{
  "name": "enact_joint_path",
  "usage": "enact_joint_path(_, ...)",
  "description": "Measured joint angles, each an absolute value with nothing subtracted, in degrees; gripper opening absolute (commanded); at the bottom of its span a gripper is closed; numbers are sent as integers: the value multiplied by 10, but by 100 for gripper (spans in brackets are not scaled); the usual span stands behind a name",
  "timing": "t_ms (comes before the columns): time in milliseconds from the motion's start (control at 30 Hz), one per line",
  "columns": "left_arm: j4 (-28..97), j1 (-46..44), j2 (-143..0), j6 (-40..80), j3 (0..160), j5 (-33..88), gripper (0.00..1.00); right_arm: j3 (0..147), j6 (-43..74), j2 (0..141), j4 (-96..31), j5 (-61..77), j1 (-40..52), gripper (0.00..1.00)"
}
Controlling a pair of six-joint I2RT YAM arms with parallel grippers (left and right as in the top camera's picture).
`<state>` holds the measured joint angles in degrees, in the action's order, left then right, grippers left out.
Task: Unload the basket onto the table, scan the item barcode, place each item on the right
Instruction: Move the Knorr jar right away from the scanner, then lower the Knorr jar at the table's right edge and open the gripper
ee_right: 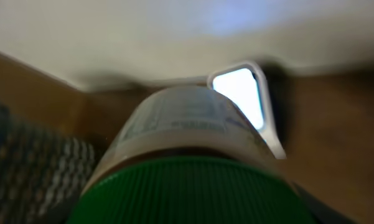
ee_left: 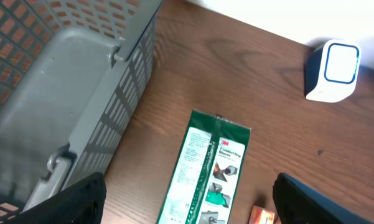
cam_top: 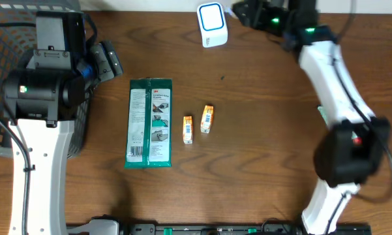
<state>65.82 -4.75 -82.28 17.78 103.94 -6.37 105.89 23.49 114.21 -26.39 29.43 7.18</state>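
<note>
My right gripper swings back from the scanner [cam_top: 212,25] next, tips down and lowers the bottle onto bare wood by the pale packet, since that spot is clear.
A white-labelled bottle with a ribbed green cap [ee_right: 193,186] fills the right wrist view, its label end towards the scanner's lit window [ee_right: 239,94]. My right gripper [cam_top: 243,11] is shut on this bottle at the table's far edge, just right of the white scanner [cam_top: 212,25]. Its fingers are hidden behind the bottle in the wrist view. My left gripper [cam_top: 109,60] hangs open and empty by the basket, its black fingers [ee_left: 81,200] wide apart near the far end of a green packet [ee_left: 205,168].
A grey mesh basket [cam_top: 6,39] stands at the left edge, under the left arm. The green packet [cam_top: 150,123] lies flat mid-table, with two small orange boxes [cam_top: 188,129] [cam_top: 207,119] to its right. The scanner [ee_left: 333,70] also shows in the left wrist view.
</note>
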Motion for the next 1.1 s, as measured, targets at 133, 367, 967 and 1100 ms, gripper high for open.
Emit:
enact_joint_path(133,658,-48,-823,178,1039,-64,86,1060,160,1063,-457,225,57,1)
enact_joint_path(367,658,-48,-823,178,1039,-64,86,1056,73,1027,-697,91,45,1)
enact_joint_path(967,658,-48,-823,178,1039,-64,86,702,42,1034,-452,-50,34,1)
enact_joint_path(1100,658,-48,-823,178,1039,-64,86,649,41,1035,-380,-84,16,1)
